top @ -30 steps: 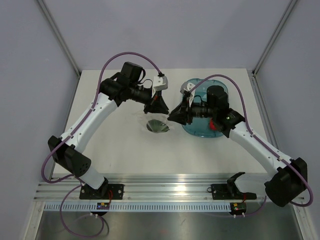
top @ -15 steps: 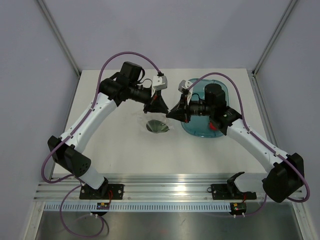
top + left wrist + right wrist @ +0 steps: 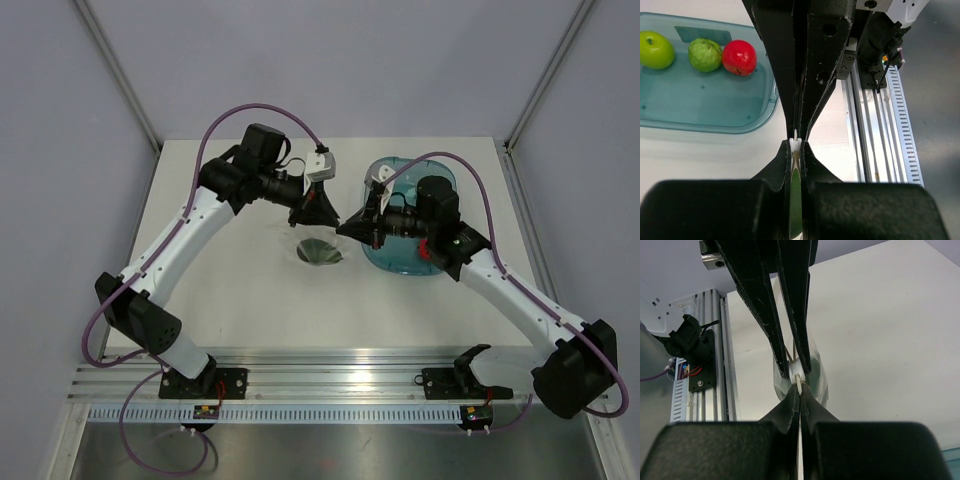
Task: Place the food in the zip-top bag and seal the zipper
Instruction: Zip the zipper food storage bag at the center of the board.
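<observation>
The right gripper holds the zipper strip. So next, the left gripper draws the white piece of the zipper to the left in the top view, over the open table, and releases it.
The zip-top bag (image 3: 320,251) hangs low over the table between both arms, empty, with a dark green bottom. My left gripper (image 3: 318,222) is shut on the bag's top edge, around the white piece of the zipper (image 3: 795,143). The bag's green bottom (image 3: 796,200) shows as a sliver through the gap between its jaws. My right gripper (image 3: 347,228) meets it tip to tip and is shut on the thin white strip of the zipper (image 3: 799,382). In the right wrist view the clear bag (image 3: 817,376) hangs behind the tips of my right gripper (image 3: 800,390).
The teal tray (image 3: 405,262) lies under the right arm. In the left wrist view the tray (image 3: 700,115) holds a lime-green apple (image 3: 656,49), a pale green fruit (image 3: 705,54) and a red fruit (image 3: 739,57). The aluminium rail (image 3: 875,140) runs along the near edge.
The right gripper has closed onto the zipper at the bag's top, and its arm has shifted slightly. The left gripper kept its hold in the same place.
</observation>
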Tool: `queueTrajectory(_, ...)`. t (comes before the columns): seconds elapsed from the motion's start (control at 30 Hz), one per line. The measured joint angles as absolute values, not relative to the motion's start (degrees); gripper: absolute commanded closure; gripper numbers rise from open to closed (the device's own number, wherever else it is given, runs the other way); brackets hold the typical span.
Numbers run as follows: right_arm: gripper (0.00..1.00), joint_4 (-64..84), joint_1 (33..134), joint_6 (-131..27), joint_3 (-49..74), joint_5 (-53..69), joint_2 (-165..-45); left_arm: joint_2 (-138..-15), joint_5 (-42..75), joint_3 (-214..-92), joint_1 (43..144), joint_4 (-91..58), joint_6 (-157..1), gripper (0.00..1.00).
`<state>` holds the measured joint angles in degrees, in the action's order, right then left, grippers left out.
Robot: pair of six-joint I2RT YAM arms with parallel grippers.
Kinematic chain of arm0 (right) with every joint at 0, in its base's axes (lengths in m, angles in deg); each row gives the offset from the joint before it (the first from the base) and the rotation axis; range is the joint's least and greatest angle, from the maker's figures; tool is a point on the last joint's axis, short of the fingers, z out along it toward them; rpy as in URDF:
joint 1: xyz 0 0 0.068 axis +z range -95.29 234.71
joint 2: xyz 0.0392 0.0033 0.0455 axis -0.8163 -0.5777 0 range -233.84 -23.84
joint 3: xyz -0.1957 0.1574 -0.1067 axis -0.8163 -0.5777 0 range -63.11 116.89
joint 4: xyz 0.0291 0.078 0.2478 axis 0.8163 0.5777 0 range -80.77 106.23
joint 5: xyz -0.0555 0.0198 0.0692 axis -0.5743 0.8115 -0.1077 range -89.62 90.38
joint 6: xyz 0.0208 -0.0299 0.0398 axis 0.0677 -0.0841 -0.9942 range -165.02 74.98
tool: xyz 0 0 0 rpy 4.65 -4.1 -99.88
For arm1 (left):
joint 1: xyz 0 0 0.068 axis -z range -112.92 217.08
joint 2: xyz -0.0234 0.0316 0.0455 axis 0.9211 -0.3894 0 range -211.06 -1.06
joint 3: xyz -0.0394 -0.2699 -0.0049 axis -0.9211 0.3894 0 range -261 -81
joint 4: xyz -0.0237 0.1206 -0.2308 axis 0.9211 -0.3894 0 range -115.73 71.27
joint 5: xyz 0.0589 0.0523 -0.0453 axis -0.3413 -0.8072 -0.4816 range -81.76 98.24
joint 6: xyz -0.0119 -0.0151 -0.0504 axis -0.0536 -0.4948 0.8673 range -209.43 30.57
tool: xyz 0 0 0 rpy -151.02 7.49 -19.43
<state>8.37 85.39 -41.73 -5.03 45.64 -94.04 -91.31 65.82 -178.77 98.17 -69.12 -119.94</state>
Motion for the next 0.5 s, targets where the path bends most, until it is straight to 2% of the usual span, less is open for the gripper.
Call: queueTrajectory(0.5,1.0,-0.61,84.86,-47.59,-11.82,31.12,-88.24,-88.87,66.96,-172.48,95.11,-64.49,-119.28,1.0)
